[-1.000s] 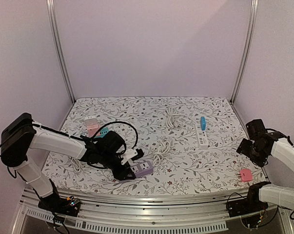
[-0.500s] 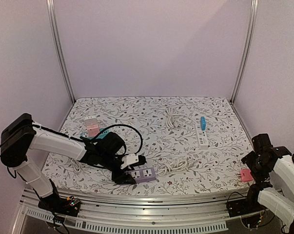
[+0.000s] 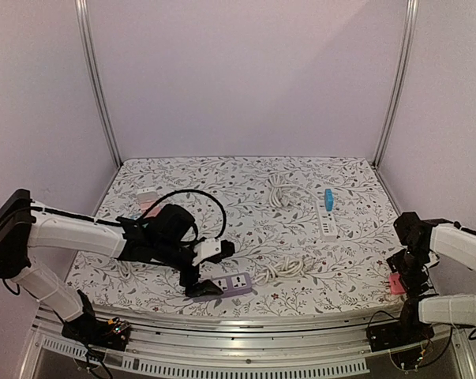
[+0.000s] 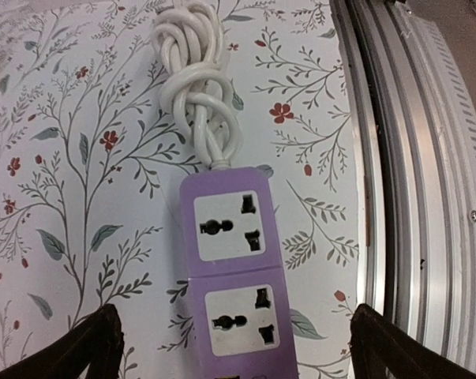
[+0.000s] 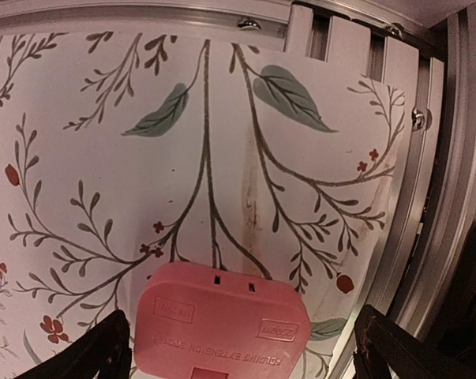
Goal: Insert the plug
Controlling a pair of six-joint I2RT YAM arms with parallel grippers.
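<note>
Next, my right gripper shifts outward and turns, staying astride the pink plug (image 3: 396, 284) (image 5: 218, 324), then closes on its sides, as the plug lies close to the corner's rails.
A purple power strip (image 3: 236, 283) lies flat near the table's front edge, its knotted white cord (image 3: 289, 268) trailing right. In the left wrist view the strip (image 4: 234, 276) shows two empty sockets. My left gripper (image 4: 236, 347) hangs open just above its near end, one finger on each side and neither touching it; from above, this gripper (image 3: 214, 269) is at the strip's left end. A pink plug (image 5: 218, 324) lies flat at the front right corner. My right gripper (image 5: 245, 351) stands open astride it, seen from above (image 3: 407, 272) over the plug (image 3: 396, 284).
A white power strip (image 3: 327, 219) and a blue piece (image 3: 329, 196) lie at the back right, a coiled white cable (image 3: 279, 189) at the back centre. A pink-and-white adapter (image 3: 148, 201) sits at the left. The aluminium front rail (image 4: 411, 197) runs close beside the purple strip.
My left gripper has opened and let go of the purple strip, which moved toward the front edge and now lies flat. My right arm has swung down over the pink plug.
</note>
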